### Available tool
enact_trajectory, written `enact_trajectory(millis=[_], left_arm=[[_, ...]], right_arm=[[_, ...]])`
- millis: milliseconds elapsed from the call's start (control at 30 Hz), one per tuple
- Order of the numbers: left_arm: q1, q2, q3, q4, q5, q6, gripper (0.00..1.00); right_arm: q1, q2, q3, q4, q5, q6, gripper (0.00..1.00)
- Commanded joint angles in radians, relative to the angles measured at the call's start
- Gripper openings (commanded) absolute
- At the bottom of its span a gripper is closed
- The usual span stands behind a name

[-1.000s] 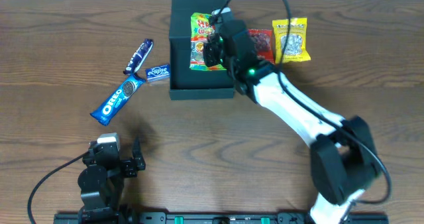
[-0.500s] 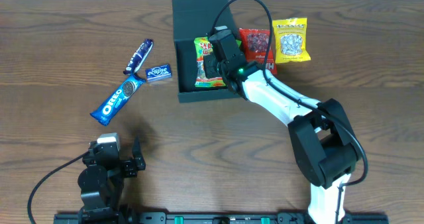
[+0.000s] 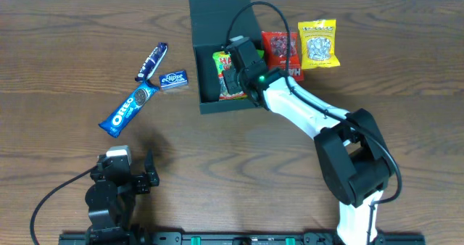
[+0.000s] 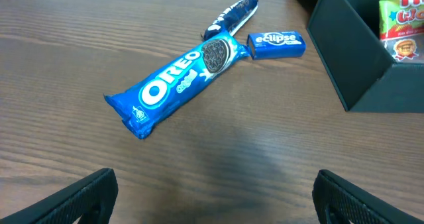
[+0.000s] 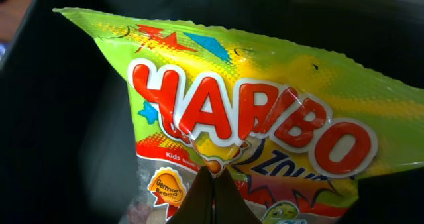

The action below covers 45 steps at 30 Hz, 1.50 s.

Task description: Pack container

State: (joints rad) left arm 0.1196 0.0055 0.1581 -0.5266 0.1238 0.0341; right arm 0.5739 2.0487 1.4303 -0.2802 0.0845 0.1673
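Note:
My right gripper should next move slightly toward the side of the container by the red packet, and then let go of the green Haribo bag (image 3: 223, 75) inside the container.
The dark container (image 3: 207, 27) stands open at the table's back centre, its flap lid raised behind; its corner shows in the left wrist view (image 4: 344, 38). My right gripper (image 3: 233, 72) reaches into it, shut on a green and yellow Haribo bag (image 3: 223, 75), pinching the bag's middle (image 5: 213, 174) inside the dark box walls (image 5: 59, 151). My left gripper (image 4: 212, 207) is open and empty, low over bare wood near the front left.
A blue Oreo pack (image 3: 127, 109), an Eclipse gum box (image 3: 172, 79) and a dark blue bar (image 3: 151, 61) lie left of the container. A red packet (image 3: 281, 51) and a yellow packet (image 3: 318, 44) lie to its right.
My right gripper has carried the Haribo bag down deeper into the container. The container has shifted slightly to the right and turned. The left arm has not moved.

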Motion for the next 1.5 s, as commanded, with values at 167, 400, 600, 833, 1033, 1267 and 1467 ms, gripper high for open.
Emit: enact_trajectory(millis=[167, 400, 600, 833, 1033, 1267, 1467], left_arm=[[0.0, -0.001, -0.014, 0.001, -0.003, 0.014, 0.95], [0.0, -0.001, -0.014, 0.001, -0.003, 0.014, 0.95], [0.0, -0.001, -0.014, 0.001, -0.004, 0.014, 0.95], [0.0, -0.001, -0.014, 0.001, -0.004, 0.014, 0.95], [0.0, -0.001, -0.014, 0.001, -0.004, 0.014, 0.95], [0.0, -0.001, -0.014, 0.001, -0.003, 0.014, 0.95], [0.0, -0.001, -0.014, 0.001, -0.004, 0.014, 0.95]], right_arm=[[0.007, -0.006, 0.029, -0.068, 0.072, -0.07, 0.01], [0.007, -0.006, 0.029, -0.091, 0.113, -0.068, 0.01], [0.007, -0.023, 0.03, -0.098, 0.174, -0.068, 0.75], [0.006, -0.191, 0.03, -0.099, 0.171, -0.068, 0.83], [-0.043, -0.288, 0.03, -0.147, 0.171, -0.053, 0.88], [-0.233, -0.284, 0.028, -0.274, 0.042, 0.084, 0.99], [-0.377, -0.239, 0.017, -0.312, -0.191, 0.081, 0.74]])
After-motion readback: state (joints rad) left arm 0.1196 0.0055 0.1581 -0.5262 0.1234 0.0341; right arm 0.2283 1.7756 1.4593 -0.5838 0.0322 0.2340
